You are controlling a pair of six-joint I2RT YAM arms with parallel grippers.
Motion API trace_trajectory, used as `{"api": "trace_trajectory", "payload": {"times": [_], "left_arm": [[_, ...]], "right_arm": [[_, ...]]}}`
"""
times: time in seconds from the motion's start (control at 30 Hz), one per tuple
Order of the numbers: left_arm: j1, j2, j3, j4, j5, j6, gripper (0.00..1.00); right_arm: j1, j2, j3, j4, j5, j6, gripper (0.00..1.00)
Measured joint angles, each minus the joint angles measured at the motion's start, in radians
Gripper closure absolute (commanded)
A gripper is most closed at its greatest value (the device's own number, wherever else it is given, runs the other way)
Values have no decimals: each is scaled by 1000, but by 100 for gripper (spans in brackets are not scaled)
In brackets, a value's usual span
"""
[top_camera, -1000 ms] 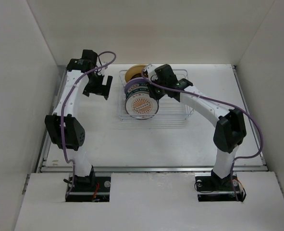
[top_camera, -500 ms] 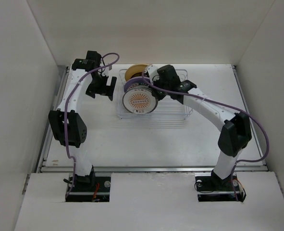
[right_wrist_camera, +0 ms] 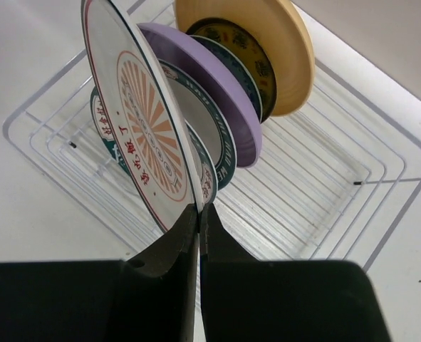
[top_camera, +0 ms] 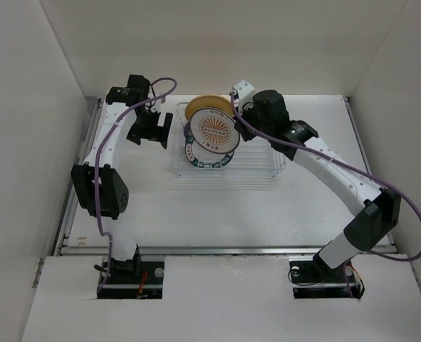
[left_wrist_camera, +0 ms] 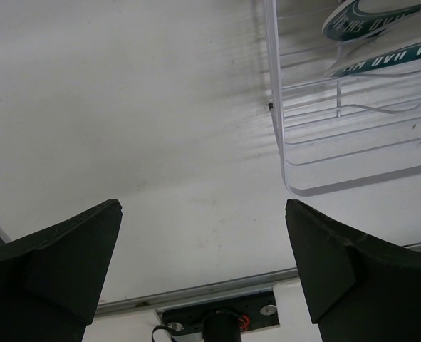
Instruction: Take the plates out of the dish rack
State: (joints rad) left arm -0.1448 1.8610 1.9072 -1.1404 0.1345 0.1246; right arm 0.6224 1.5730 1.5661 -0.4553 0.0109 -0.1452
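I will next pull my right gripper back, lower the sunburst plate and let go of its rim, because bare tabletop by the metal bar (top_camera: 228, 219) is back from and below the gripper.
My right gripper (top_camera: 236, 118) is shut on the rim of a dark-rimmed plate with an orange sunburst centre (top_camera: 217, 130), held upright above the dish rack (top_camera: 267, 169). In the right wrist view the jaws (right_wrist_camera: 198, 210) pinch its lower edge (right_wrist_camera: 142, 135). Behind it in the rack stand a teal-rimmed plate (right_wrist_camera: 214, 153), a lilac plate (right_wrist_camera: 231, 107), a small dark-rimmed plate (right_wrist_camera: 240, 51) and a tan-yellow plate (right_wrist_camera: 285, 50). My left gripper (top_camera: 152, 128) is open and empty, left of the rack. Its wrist view (left_wrist_camera: 203, 242) shows the rack's corner (left_wrist_camera: 278, 135).
White walls close in the table on the left, back and right. A metal rail (top_camera: 224, 249) runs along the near edge. Teal-rimmed plate edges (left_wrist_camera: 370, 18) show at the top right of the left wrist view. Purple cables hang from both arms.
My right gripper has lifted the orange-centred plate up out of the rack's front slot, uncovering the teal-rimmed plate. The right arm has stretched out. The left gripper has shifted slightly.
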Motion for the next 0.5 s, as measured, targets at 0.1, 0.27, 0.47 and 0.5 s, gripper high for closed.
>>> {"api": "trace_trajectory", "payload": {"times": [0.1, 0.27, 0.47, 0.5], "left_arm": [[0, -10, 0, 0, -3, 0, 0], [-12, -34, 0, 0, -17, 13, 3], [-92, -81, 0, 16, -53, 85, 9], [-111, -89, 0, 24, -60, 98, 9]], "right_arm": [[-11, -12, -11, -8, -12, 56, 100], [-76, -97, -40, -62, -147, 175, 100], [-122, -293, -289, -146, -404, 286, 100], [-121, -309, -353, -153, -456, 310, 100]]}}
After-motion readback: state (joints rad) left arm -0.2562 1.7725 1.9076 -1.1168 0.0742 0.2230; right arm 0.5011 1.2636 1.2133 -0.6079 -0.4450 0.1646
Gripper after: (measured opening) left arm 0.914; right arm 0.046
